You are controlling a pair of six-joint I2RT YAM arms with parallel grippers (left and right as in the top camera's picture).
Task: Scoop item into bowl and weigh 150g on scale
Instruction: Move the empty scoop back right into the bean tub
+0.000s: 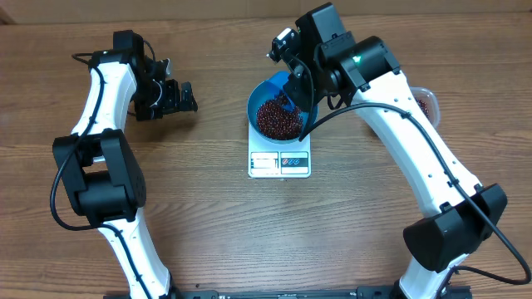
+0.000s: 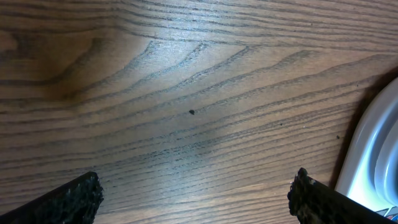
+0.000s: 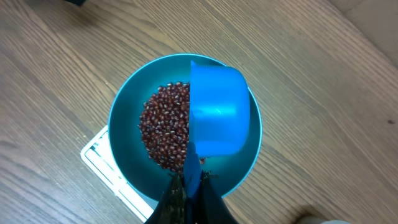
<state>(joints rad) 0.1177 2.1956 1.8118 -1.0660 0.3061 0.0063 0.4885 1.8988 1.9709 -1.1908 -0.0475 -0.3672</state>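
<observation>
The scoop goes with my right gripper toward the right in the overhead view and down into the clear tub (image 1: pixel 424 108) next for release, since the bowl has its beans.
The blue bowl (image 1: pixel 268 94) stands on the white scale (image 1: pixel 279 162) at the table's middle and holds a heap of dark red-brown beans (image 1: pixel 278 119). From the right wrist the bowl (image 3: pixel 127 152) shows the beans (image 3: pixel 163 124) on its left half. My right gripper (image 3: pixel 194 180) is shut on the handle of a small blue scoop (image 3: pixel 217 112), held over the bowl with its underside facing the camera. My left gripper (image 1: pixel 172 97) stands open to the left of the bowl, its fingertips (image 2: pixel 78 196) wide apart over bare wood with nothing between them.
A clear tub with more beans (image 1: pixel 426 103) sits at the right, mostly hidden behind my right arm. A white rounded edge (image 2: pixel 373 155) shows at the right of the left wrist view. A few dark specks lie on the wood.
</observation>
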